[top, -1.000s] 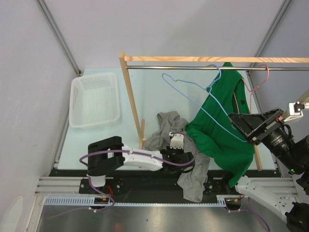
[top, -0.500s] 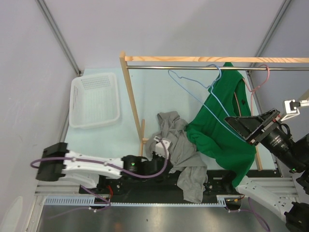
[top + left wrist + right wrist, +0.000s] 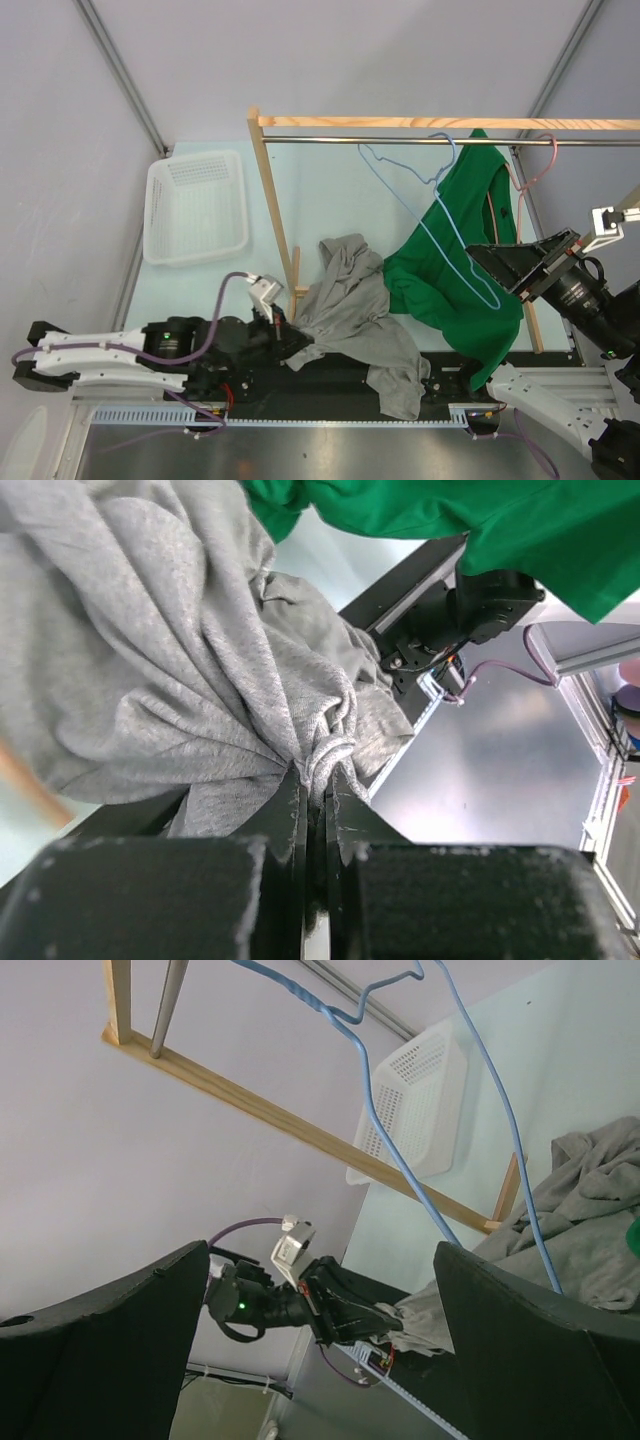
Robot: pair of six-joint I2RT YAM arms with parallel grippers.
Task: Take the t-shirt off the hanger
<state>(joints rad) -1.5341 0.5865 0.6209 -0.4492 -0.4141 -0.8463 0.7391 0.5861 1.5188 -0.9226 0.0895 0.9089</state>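
Note:
My left gripper should next lift the grey t-shirt [image 3: 350, 310] and move it to the left in the top view. Then it should lower the t-shirt and release it on the tabletop by the basket, clear of the rack.
A grey t-shirt [image 3: 350, 310] lies crumpled on the table below the rack, off any hanger. My left gripper [image 3: 297, 340] is shut on its left edge; in the left wrist view [image 3: 318, 780] the cloth [image 3: 150, 630] bunches between the closed fingers. An empty blue wire hanger [image 3: 430, 215] hangs tilted from the metal rail [image 3: 400, 140]. A green t-shirt [image 3: 470, 290] hangs at the right and drapes down to the table. My right gripper [image 3: 485, 258] is open and empty in the air beside the hanger's lower end [image 3: 480, 1090].
A wooden rack frame [image 3: 270, 190] stands mid-table, its upright close to my left gripper. A pink hanger [image 3: 530, 170] hangs on the rail at the right, by the green shirt. A white basket [image 3: 195, 205] sits at the far left, also in the right wrist view [image 3: 420, 1110].
My left arm has swung left and back, dragging the grey t-shirt leftward and stretching it out. The blue hanger has swung slightly right. The right gripper has barely moved.

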